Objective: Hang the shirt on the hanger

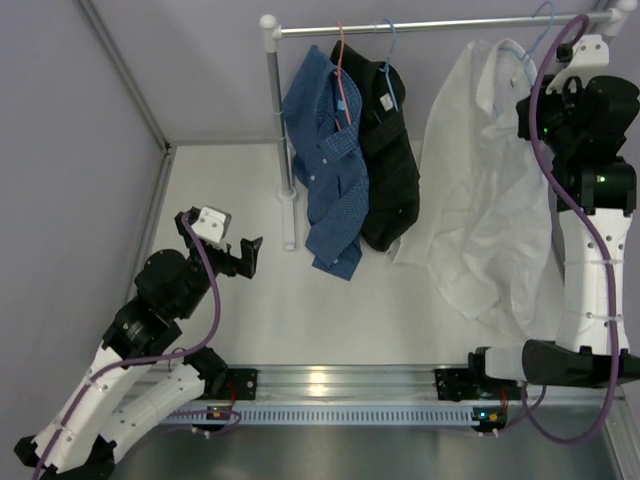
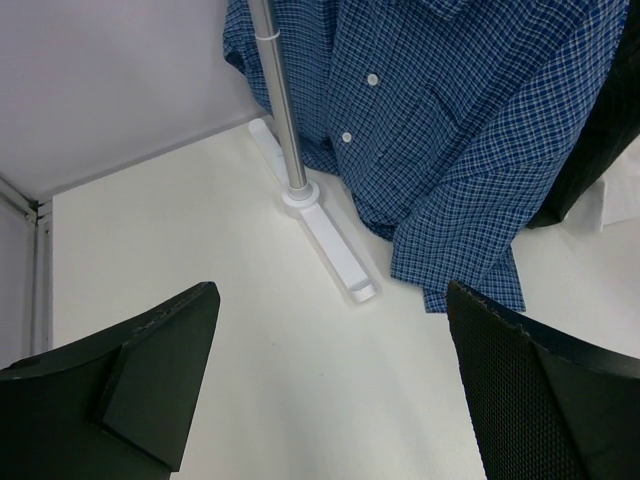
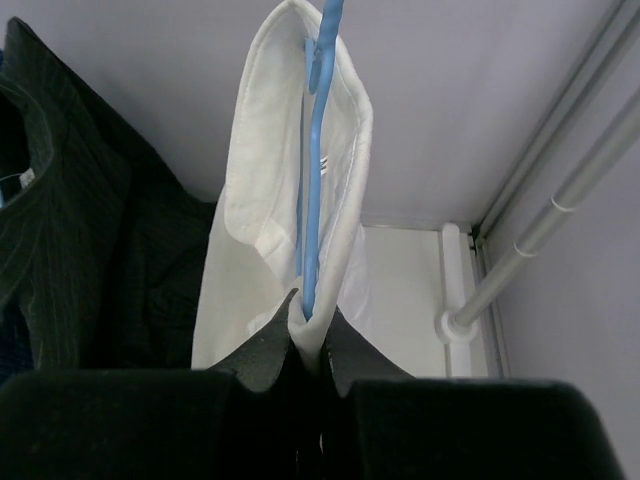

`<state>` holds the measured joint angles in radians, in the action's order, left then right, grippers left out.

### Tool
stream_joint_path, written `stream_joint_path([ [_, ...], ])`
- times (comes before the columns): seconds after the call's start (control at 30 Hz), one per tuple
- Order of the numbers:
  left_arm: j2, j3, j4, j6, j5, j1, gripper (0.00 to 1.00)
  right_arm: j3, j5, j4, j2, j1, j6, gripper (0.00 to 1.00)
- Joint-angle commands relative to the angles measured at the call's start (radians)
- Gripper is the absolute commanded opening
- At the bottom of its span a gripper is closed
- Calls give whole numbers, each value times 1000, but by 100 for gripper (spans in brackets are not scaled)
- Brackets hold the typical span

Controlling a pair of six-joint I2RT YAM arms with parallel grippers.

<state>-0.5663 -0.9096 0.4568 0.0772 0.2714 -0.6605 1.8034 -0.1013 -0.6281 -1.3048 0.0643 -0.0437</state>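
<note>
My right gripper slides the shirt to the left in the top view next, clear of the bar's end joint, and releases it, as bare bar [image 1: 493,24] runs that way.
The white shirt [image 1: 490,190] hangs at the right end of the rail, draped over the light-blue wire hanger [image 1: 537,30]. In the right wrist view the hanger wire [image 3: 315,180] runs down inside the shirt's collar [image 3: 255,180]. My right gripper [image 3: 310,325] is shut on the shirt fabric with the hanger wire pinched inside it, up near the rail [image 1: 545,105]. My left gripper [image 1: 250,255] is open and empty, low over the table at the left; its fingers [image 2: 150,370] frame bare table.
A blue checked shirt [image 1: 330,150] on a pink hanger and a black shirt [image 1: 390,160] on a blue hanger hang toward the left end of the rail [image 1: 430,25]. The rack's post [image 1: 280,130] and white foot [image 2: 330,240] stand ahead of my left gripper. Grey walls enclose left and back.
</note>
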Motion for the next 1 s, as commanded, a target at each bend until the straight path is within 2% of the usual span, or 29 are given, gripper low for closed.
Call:
stream_joint_path([
  [0.0, 42, 18, -64, 15, -44, 48, 98, 99, -118, 143, -37, 12, -18, 0],
  [0.5, 48, 29, -66, -1, -150, 105, 98, 188, -153, 200, -237, -40, -30, 0],
  [0.7, 52, 34, -66, -8, -176, 121, 98, 108, -163, 205, -229, -41, -76, 0],
  [0.87, 63, 41, -69, 3, -195, 122, 98, 22, -261, 203, -209, -18, -110, 0],
  [0.97, 65, 44, -69, 3, -202, 121, 98, -9, -259, 205, -199, -9, -116, 0],
])
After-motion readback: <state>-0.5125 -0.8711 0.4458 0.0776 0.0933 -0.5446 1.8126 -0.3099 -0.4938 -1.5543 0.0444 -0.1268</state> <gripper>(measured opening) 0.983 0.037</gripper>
